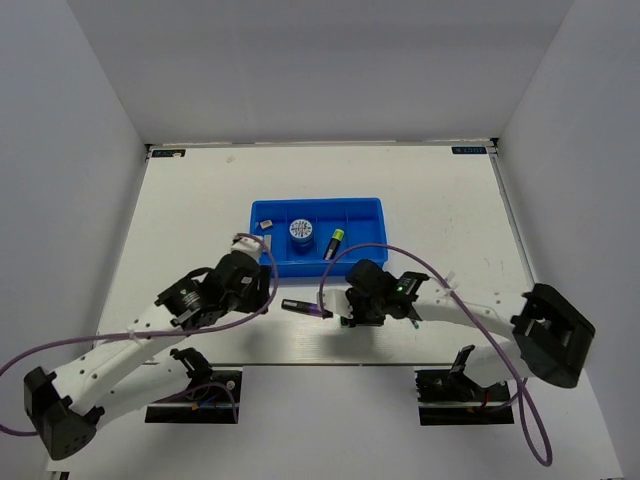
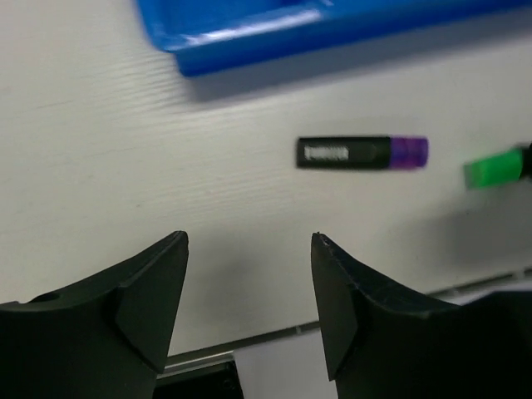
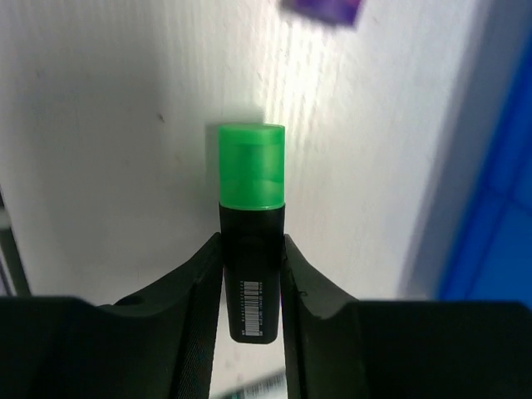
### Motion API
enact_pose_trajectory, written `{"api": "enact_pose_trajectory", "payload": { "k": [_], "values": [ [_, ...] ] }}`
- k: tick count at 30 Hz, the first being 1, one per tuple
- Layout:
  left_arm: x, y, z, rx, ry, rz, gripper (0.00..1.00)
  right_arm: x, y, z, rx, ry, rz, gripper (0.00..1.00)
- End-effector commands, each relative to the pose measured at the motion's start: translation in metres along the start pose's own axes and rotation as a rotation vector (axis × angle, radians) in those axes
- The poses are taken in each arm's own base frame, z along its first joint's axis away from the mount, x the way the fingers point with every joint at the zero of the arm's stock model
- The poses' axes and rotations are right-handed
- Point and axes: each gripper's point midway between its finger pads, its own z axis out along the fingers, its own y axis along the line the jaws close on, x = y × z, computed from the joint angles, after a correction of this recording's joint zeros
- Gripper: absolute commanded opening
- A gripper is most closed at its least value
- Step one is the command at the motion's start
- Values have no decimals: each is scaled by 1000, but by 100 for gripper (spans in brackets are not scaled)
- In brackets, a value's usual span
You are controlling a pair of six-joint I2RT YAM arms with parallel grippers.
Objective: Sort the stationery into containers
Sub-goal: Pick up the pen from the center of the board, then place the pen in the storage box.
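Observation:
I should turn my left gripper next so it straddles the highlighter's black body, and lower it toward the right in the top view, because the purple-ended highlighter (image 1: pixel 307 307) lies crosswise to the gripper's fingers.
The blue tray (image 1: pixel 362 236) lies mid-table and holds a tiny grey-white block (image 1: pixel 267 224), a blue-white roll (image 1: pixel 301 231) and a yellow-ended highlighter (image 1: pixel 334 243). A purple-ended highlighter (image 1: pixel 307 307) (image 2: pixel 362 153) lies flat on the table in front of the tray, between the two grippers. My right gripper (image 1: pixel 350 316) (image 3: pixel 252 241) is shut on the black body of a green-ended highlighter (image 3: pixel 251 166) just above the table, its green cap (image 2: pixel 492 169) pointing at the purple one. My left gripper (image 1: pixel 268 288) (image 2: pixel 249 241) is open and empty, left of the purple highlighter.
The tray's near corner (image 2: pixel 249 37) is just beyond the left gripper, and its blue wall (image 3: pixel 503 191) stands behind the right gripper. White walls close in the table on three sides. The table's front edge runs in front of both wrists.

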Motion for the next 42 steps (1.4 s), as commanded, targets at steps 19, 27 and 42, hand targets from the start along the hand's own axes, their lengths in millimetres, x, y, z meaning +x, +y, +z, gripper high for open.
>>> {"api": "enact_pose_trajectory", "payload": {
  "k": [19,27,42],
  "values": [
    [16,-85,36,433,-16,908,56,-44,-188,-129,664,-57,614,0],
    [17,-96,62,449,-104,981,57,-66,-225,-98,495,-131,1006,0],
    [33,-107,89,466,-51,1107,61,-77,-251,-31,257,-133,1287,36]
  ]
}}
